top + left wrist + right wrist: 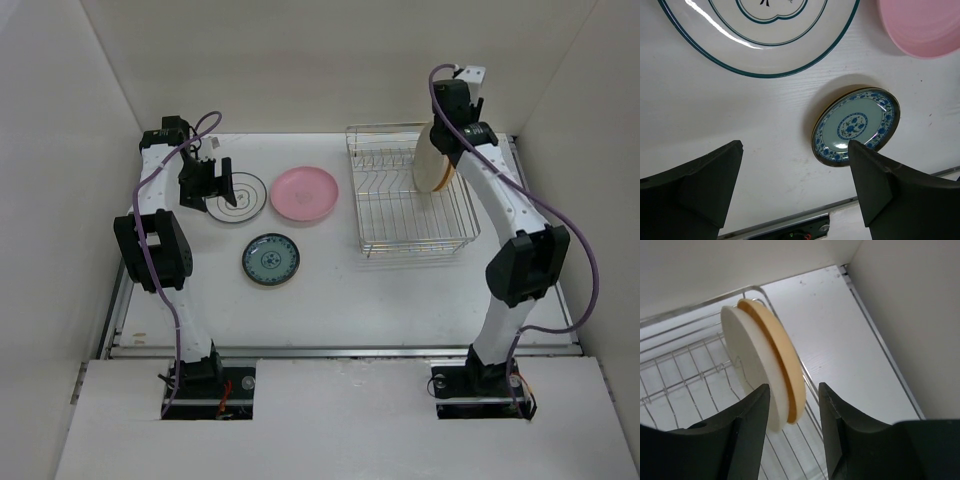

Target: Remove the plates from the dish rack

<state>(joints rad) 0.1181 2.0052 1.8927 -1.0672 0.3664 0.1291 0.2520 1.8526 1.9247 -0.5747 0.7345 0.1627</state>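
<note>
Next, my right gripper moves down over the cream-backed plate's near rim [431, 183] [780, 399] and closes on it, since the plates stand on edge below my open fingers.
The silver wire dish rack [400, 215] stands at the right. Two plates stand on edge at its far right end: an orange-yellow plate [780, 352] and a cream-backed plate [742, 352] pressed against it, its face hidden. They also show in the top view [433, 168]. My right gripper [794, 407] is open, a finger on each side of the pair's lower rim, not closed on it; it also shows in the top view [443, 143]. The white ringed plate [240, 197], pink plate [304, 193] and teal plate [270, 260] lie flat on the table. My left gripper [208, 188] is open and empty above the white plate's left edge.
White walls enclose the table on the left, back and right; the right wall [920, 315] is close beside the rack. A metal rail [790, 220] runs along the table's near edge. The left wrist view shows the teal plate [856, 127] below the white plate [765, 55] and pink plate [922, 25].
</note>
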